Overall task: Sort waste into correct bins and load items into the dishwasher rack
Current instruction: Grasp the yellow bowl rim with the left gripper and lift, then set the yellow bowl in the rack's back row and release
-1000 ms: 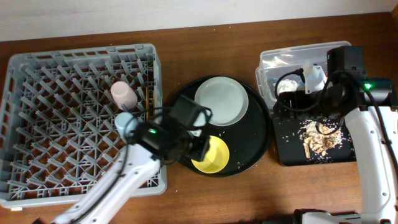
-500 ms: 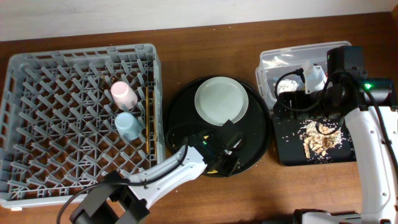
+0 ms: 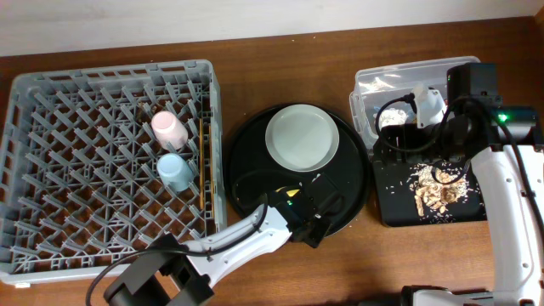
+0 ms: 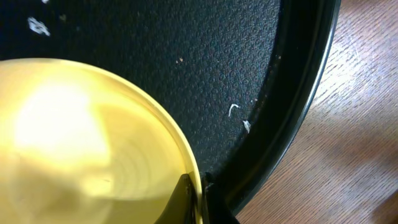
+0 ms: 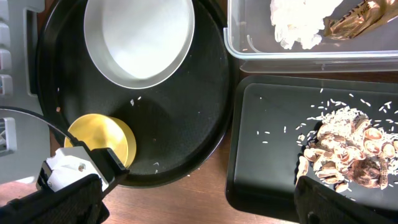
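I will next lift my left gripper outward over the far corner of the grey rack (image 3: 51, 110), free beyond the pink cup, then turn the bowl sideways and lower it in.
My left gripper (image 4: 198, 186) is shut on the rim of the yellow bowl (image 4: 81, 143), one finger inside and one outside, on the round black tray (image 4: 249, 74). From overhead my left gripper (image 3: 310, 212) hides most of the bowl (image 3: 285, 191). The white plate (image 3: 303, 137) lies on the same tray. The pink cup (image 3: 168, 129), the light-blue cup (image 3: 176, 172) and the chopsticks (image 3: 202, 161) are in the grey rack (image 3: 51, 110). My right gripper (image 5: 199, 205) is open and empty above the bins.
The clear tub (image 3: 374, 85) holds the white napkin (image 5: 301, 18) and the gold wrapper (image 5: 357, 15). The shallow black tray (image 3: 399, 204) holds beige food scraps (image 3: 438, 191) and scattered rice. The tray's raised rim (image 4: 298, 106) runs next to the bowl.
My left arm has swung right from the rack's edge across the round tray and now covers the yellow bowl. The right arm has not moved.
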Robot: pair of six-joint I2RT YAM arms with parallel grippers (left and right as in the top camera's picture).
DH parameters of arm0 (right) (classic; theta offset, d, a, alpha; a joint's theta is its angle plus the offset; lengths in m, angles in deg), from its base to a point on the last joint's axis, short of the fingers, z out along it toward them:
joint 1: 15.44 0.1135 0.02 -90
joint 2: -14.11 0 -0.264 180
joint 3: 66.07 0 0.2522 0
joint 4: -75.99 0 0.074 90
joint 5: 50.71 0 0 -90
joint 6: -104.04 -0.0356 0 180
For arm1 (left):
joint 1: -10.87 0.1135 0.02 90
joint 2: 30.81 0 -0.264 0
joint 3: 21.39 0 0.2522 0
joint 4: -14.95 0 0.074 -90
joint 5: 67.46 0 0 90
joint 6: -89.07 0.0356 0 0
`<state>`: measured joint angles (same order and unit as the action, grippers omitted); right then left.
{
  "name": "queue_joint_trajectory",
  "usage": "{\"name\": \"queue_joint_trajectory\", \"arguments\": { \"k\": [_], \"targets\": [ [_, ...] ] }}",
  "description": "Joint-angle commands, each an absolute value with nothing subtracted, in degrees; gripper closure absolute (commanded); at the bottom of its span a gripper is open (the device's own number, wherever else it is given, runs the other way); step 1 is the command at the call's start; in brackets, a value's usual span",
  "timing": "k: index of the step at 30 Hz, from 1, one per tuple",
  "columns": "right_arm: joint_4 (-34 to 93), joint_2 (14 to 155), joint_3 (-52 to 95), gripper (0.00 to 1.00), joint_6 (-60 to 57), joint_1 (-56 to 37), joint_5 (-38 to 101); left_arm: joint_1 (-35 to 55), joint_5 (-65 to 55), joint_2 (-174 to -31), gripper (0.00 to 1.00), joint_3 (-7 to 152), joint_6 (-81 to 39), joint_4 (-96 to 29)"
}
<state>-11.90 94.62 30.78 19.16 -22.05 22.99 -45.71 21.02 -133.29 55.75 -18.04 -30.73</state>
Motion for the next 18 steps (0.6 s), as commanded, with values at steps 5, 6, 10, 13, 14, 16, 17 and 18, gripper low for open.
{"name": "queue_joint_trajectory", "arguments": {
  "k": [5, 6, 10, 13, 14, 16, 17, 18],
  "targets": [
    [-11.9, 94.29, 31.21, 0.01, 19.12, -22.27, 23.48, -44.61, 23.12, -131.43, 0.99, 61.32, -18.23, -34.49],
    [-11.9, 94.29, 31.21, 0.01, 19.12, -22.27, 23.48, -43.65, 24.59, -129.68, 0.99, 64.4, -18.23, -36.89],
    [-11.9, 94.29, 31.21, 0.01, 19.12, -22.27, 23.48, -35.13, 25.88, -123.19, 0.99, 78.15, -18.1, -44.19],
    [-11.9, 94.29, 31.21, 0.01, 19.12, -22.27, 23.45, -21.38, 16.96, -122.4, 1.0, 85.52, -15.79, -43.23],
    [-11.9, 94.29, 31.21, 0.01, 19.12, -22.27, 23.45, -16.07, 10.84, -122.4, 1.0, 85.87, -15.81, -41.11],
    [-11.9, 94.29, 31.21, 0.01, 19.12, -22.27, 23.48, -6.45, -2.82, -123.43, 1.0, 85.87, -15.94, -35.93],
    [-11.9, 94.29, 31.21, 0.01, 19.12, -22.27, 23.48, 0.72, -13.71, -125.77, 1.0, 85.85, -18.91, -30.75],
    [-11.9, 94.29, 31.21, 0.01, 19.12, -22.27, 23.48, 4.78, -20.61, -128.18, 1.0, 85.85, -21.67, -26.84]
  ]
}}
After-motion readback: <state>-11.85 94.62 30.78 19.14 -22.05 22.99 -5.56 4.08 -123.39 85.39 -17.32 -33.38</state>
